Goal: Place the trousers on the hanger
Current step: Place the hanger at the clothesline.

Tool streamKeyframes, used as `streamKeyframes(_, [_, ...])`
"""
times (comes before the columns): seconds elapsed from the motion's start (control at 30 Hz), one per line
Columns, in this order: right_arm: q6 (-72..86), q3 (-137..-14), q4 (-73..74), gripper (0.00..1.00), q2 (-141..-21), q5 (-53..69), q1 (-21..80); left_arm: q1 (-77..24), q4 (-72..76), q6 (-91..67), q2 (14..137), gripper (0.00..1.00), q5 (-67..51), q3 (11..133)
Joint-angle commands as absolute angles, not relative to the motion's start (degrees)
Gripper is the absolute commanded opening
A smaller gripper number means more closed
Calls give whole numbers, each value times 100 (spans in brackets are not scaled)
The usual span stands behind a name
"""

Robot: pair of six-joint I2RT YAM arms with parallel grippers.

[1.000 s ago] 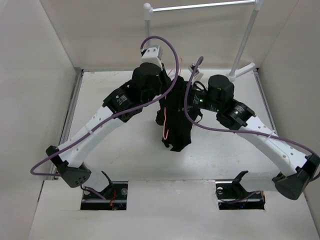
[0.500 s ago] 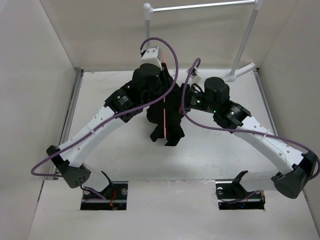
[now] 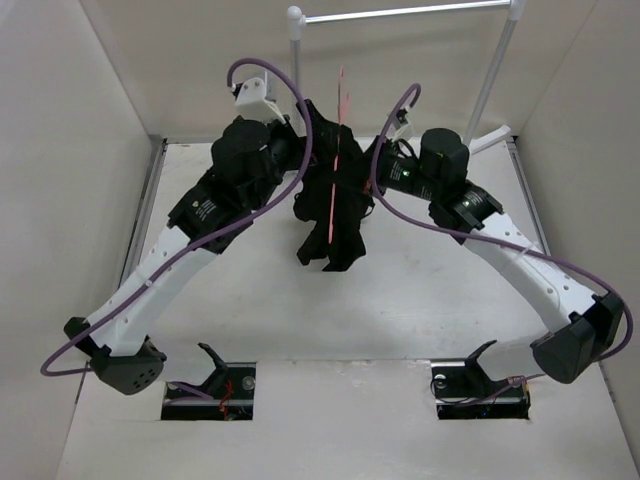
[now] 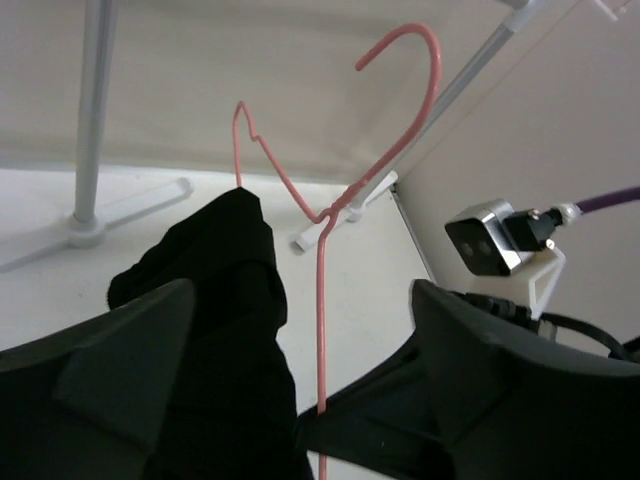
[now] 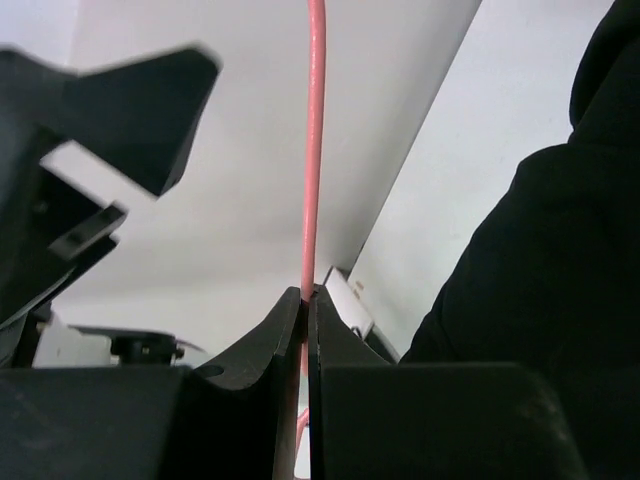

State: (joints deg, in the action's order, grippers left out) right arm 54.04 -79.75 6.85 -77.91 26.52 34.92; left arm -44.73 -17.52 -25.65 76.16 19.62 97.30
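Observation:
The trousers hang over the hanger [image 3: 338, 150], so the right gripper should carry it outward to the rack, put its hook over the rack's top bar and let go of it.
The pink wire hanger [image 3: 338, 150] stands upright above the table, its hook [image 4: 415, 60] at the top. The black trousers [image 3: 330, 215] hang bunched on it, draped over the bottom bar [image 4: 225, 290] of the wire. My right gripper [image 3: 357, 165] is shut on the hanger's thin wire [image 5: 314, 200], which is pinched between its fingertips [image 5: 290, 315]. My left gripper [image 3: 300, 140] is open wide, its fingers [image 4: 120, 350] on either side of the trousers and wire and gripping nothing.
A white and silver clothes rack [image 3: 400, 12] stands at the back, with its poles [image 3: 490, 90] and feet [image 4: 90, 225] on the table. White walls enclose the table on three sides. The right wrist camera [image 4: 490, 235] is close to my left gripper.
My left gripper has opened, let go, and drawn back up and to the left. My right gripper has shut on the hanger wire and raised the hanger, which now stands taller.

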Motion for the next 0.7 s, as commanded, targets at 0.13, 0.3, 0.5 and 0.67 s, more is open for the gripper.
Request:
streamKeyframes(0.13, [5300,-9236,8,1,-8129,2997,2669,-3925,-1441,-2425,7032,100,2030,9731])
streamKeyframes(0.3, [5273,-10228,482,1,-8770,3103,1860,-3485,-1477,-2627,6750,100,2083,8905])
streamKeyframes(0.5, [5177,-11582,1221,1,-9833,3112,1042,-3327,-1459,-2873,6653,100,1794,8008])
streamKeyframes(0.67, [5115,-12418,1546,1,-10502,3120,620,-3178,-1424,-2945,6557,100,1556,7463])
